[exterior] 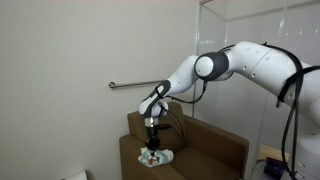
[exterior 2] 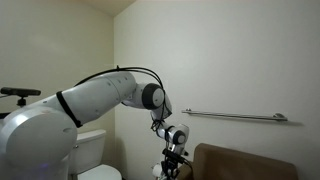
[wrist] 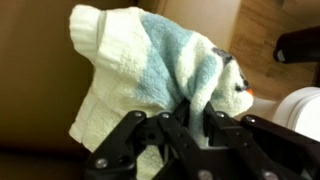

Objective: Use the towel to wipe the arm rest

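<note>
I will next slide the pinched towel with my gripper away from my base along the arm rest toward the grab-bar wall. Then I will open my gripper low there.
A white and light-blue towel (wrist: 150,70) lies bunched on the brown sofa's arm rest (exterior: 135,150). It also shows in an exterior view (exterior: 155,157) as a pale heap on the arm rest. My gripper (wrist: 185,110) is shut on a fold of the towel, fingers pinching the blue part. In an exterior view the gripper (exterior: 152,140) points straight down onto the towel. In the other exterior view the gripper (exterior 2: 170,165) is low at the frame's bottom edge and the towel is hardly visible.
The brown sofa back (exterior: 215,140) stands behind the arm rest. A metal grab bar (exterior: 135,85) runs along the wall, also seen in an exterior view (exterior 2: 235,116). A white toilet (exterior 2: 95,150) stands beside the sofa. A glass partition (exterior: 260,25) is at the right.
</note>
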Controlling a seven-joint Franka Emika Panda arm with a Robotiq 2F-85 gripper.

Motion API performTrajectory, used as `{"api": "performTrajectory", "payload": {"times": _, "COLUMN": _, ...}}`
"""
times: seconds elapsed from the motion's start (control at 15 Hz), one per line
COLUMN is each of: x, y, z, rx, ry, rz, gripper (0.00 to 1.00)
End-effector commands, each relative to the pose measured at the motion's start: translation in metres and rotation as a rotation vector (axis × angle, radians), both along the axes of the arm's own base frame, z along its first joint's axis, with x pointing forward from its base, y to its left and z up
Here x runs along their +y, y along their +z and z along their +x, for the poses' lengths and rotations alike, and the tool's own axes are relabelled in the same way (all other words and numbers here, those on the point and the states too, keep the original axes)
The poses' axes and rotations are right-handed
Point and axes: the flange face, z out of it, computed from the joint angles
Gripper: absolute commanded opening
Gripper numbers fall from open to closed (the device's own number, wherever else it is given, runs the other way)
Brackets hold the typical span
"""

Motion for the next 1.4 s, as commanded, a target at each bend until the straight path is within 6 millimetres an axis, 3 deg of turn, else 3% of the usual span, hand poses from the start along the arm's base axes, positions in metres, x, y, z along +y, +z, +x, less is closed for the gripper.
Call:
{"api": "performTrajectory", "payload": {"times": 0.0, "x": 0.018, "y": 0.028, "z": 0.043, "rx": -0.102, "ry": 0.066, "rz": 0.009, "gripper": 0.07}}
{"api": "performTrajectory", "payload": {"times": 0.2, "x": 0.026, "y": 0.042, "z": 0.066, "rx": -0.156, "ry": 0.070, "rz": -0.060, "gripper": 0.07}}
{"api": "performTrajectory", "payload": {"times": 0.73, "x": 0.013, "y": 0.024, "z": 0.079, "rx": -0.119, "ry": 0.064, "rz": -0.078, "gripper": 0.08}}
{"api": "performTrajectory", "payload": {"times": 0.8, "x": 0.013, "y": 0.021, "z": 0.079, "rx": -0.113, "ry": 0.064, "rz": -0.079, "gripper": 0.37}}
{"api": "performTrajectory", "payload": {"times": 0.93, "x": 0.015, "y": 0.019, "z": 0.080, "rx": -0.106, "ry": 0.069, "rz": -0.074, "gripper": 0.42}}
{"api": "performTrajectory", "payload": {"times": 1.33, "x": 0.022, "y": 0.036, "z": 0.084, "rx": -0.084, "ry": 0.098, "rz": -0.034, "gripper": 0.81}}
